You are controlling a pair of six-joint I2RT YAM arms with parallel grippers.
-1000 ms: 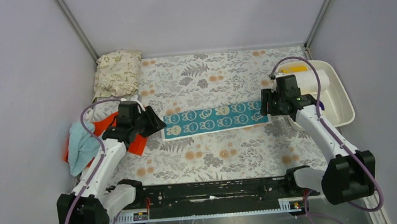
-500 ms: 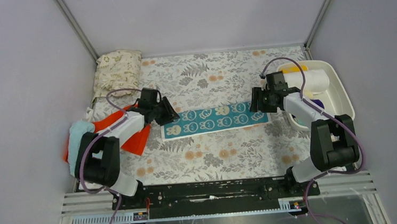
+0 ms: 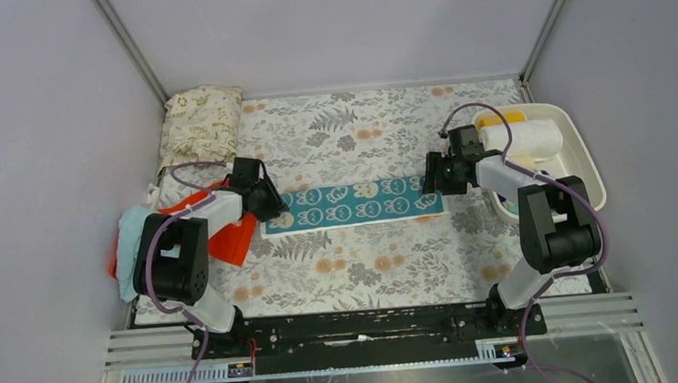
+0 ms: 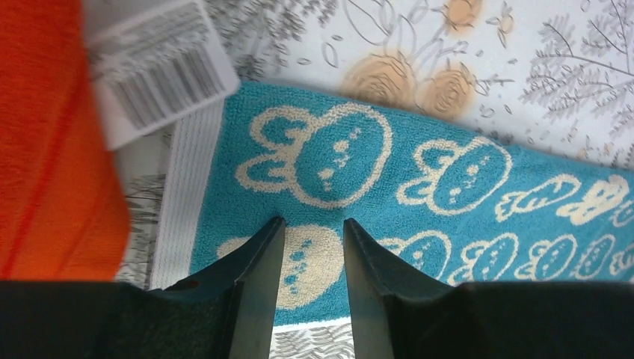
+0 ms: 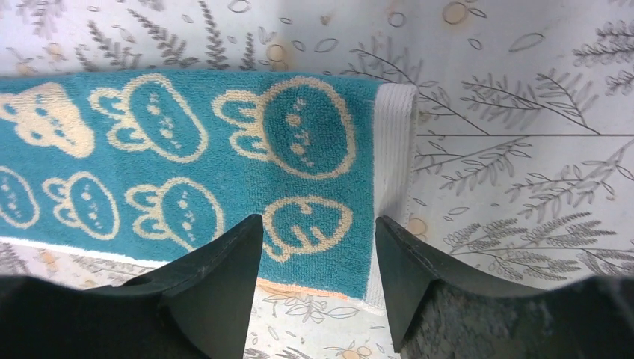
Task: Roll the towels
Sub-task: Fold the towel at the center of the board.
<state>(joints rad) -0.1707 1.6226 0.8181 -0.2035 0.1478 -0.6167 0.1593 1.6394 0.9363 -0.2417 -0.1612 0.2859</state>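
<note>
I will move my right gripper toward the right in the wrist view and down onto the white hem next, because the hem is below my right gripper, under one finger only.
A teal towel [image 3: 354, 202] printed with cream bunnies lies flat as a long folded strip across the middle of the mat. My left gripper [image 3: 268, 202] stands low over its left end, fingers a narrow gap apart with flat towel [image 4: 448, 172] showing between them [image 4: 312, 221]. My right gripper [image 3: 430, 177] is over the right end, jaws part open [image 5: 319, 218] above the towel's white hem [image 5: 396, 149]. Neither pinches cloth. An orange-red towel [image 3: 230, 241] and a light blue towel [image 3: 133, 240] lie heaped at the left.
A white tray [image 3: 590, 172] at the right holds a rolled white towel [image 3: 523, 136], a yellow one [image 3: 503, 117] and a purple one [image 3: 545, 178]. The leaf-printed cushion [image 3: 202, 124] sits at the back left. A barcode label [image 4: 157, 67] lies beside the orange cloth [image 4: 45, 149]. The floral mat [image 3: 368, 262] covers the table.
Both arms have stretched forward and lowered onto the teal towel's two ends. The towel has shifted slightly left and straightened. The left jaws have narrowed.
</note>
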